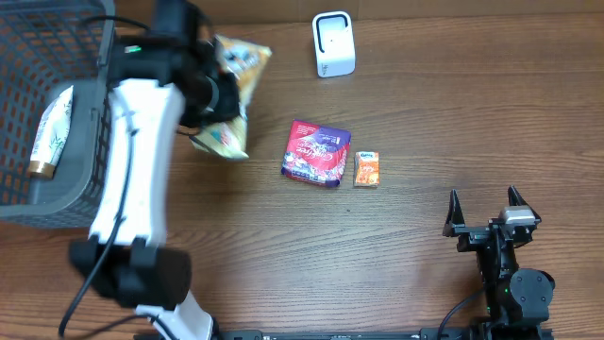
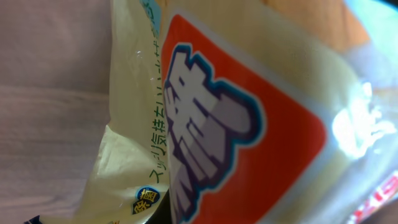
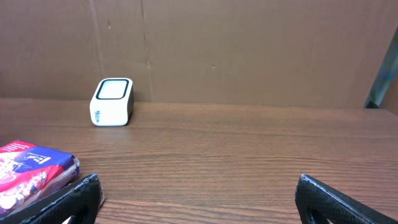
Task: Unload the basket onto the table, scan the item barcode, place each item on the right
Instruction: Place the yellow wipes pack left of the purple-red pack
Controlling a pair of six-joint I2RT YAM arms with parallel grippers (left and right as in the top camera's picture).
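My left gripper moves down next and releases the yellow wipes pack (image 1: 242, 64) on the tabletop (image 1: 262, 155) beside the purple packet, since the wood there is clear.
My left gripper (image 1: 215, 96) is shut on a yellow wipes pack (image 1: 242, 64), held above the table's back left, left of the scanner. The wipes pack fills the left wrist view with its pale yellow film and an orange panel of blue lettering; the fingers are hidden there and no barcode shows. The white scanner (image 1: 333, 44) stands at the back centre, also seen as a small white box (image 3: 112, 101) in the right wrist view. My right gripper (image 1: 484, 198) rests open at the front right, nothing between its fingers (image 3: 81, 194).
A grey wire basket (image 1: 57, 203) sits at the far left with a cream tube (image 1: 49, 132) inside. A purple packet (image 1: 317, 154) and a small orange box (image 1: 366, 170) lie mid-table. A brown cardboard wall (image 3: 249, 50) backs the table.
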